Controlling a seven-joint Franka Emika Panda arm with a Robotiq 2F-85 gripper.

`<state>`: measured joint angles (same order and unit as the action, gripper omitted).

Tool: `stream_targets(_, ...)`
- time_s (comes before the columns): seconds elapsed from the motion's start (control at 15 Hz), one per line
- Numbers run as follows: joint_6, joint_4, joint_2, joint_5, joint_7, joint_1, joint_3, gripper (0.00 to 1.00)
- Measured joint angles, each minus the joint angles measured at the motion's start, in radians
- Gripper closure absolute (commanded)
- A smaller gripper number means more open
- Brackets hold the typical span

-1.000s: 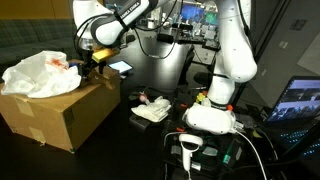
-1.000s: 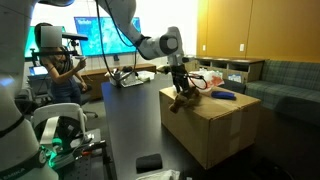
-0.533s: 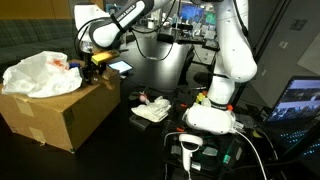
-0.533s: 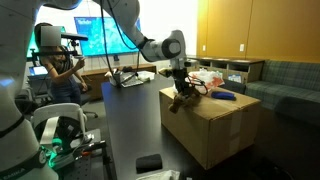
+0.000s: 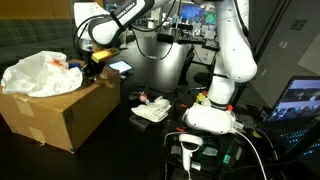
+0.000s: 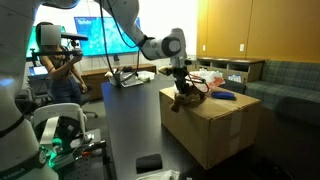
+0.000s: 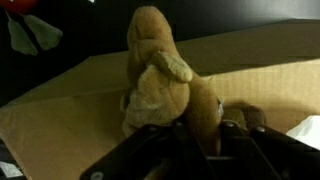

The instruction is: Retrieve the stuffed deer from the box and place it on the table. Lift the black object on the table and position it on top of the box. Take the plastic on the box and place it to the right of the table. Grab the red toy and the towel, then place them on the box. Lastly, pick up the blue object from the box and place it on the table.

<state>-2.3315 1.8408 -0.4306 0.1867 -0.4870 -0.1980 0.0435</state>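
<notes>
My gripper should next swing off the box's edge and lower toward the bare part of the dark table [image 6: 142, 127] beside the box, since it leaves room for the deer [image 6: 182, 98].
The stuffed deer [image 7: 165, 80], tan and floppy, lies at the near corner of the cardboard box [image 5: 60, 115] [image 6: 215, 125]. My gripper [image 7: 198, 135] is shut on the deer's body, a finger pressed to each side. In both exterior views the gripper [image 5: 92, 65] [image 6: 180, 88] hangs over the box's edge with the deer [image 6: 182, 98] under it. Crumpled white plastic [image 5: 40, 72] fills the box top. A blue object [image 6: 224, 95] lies on the box. The white towel [image 5: 152, 112] lies on the dark table with a reddish toy [image 5: 143, 98] on it. A flat black object [image 6: 150, 162] sits on the table.
The arm's white base [image 5: 212, 115] stands on the table beside the towel. A handheld device [image 5: 190, 150] and cables lie at the front. A lit screen [image 5: 300, 100] stands at the table's side. A person [image 6: 60, 70] stands behind, and a sofa [image 6: 285, 75] lies beyond the box.
The fingers have closed in from wide open onto the deer. The arm has stayed over the box corner.
</notes>
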Motion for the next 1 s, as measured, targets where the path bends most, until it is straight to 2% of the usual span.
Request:
stream_targets(0.33,0.072,0.042,0.045,0.003,0.009,-0.005,0.000,0.95)
stream_targets(0.67,0.118,0.185,0.148,0.044,-0.030,-0.038,0.002,0.95)
stream_targets(1.0,0.165,0.306,0.203,0.074,-0.092,-0.101,0.063,0.95)
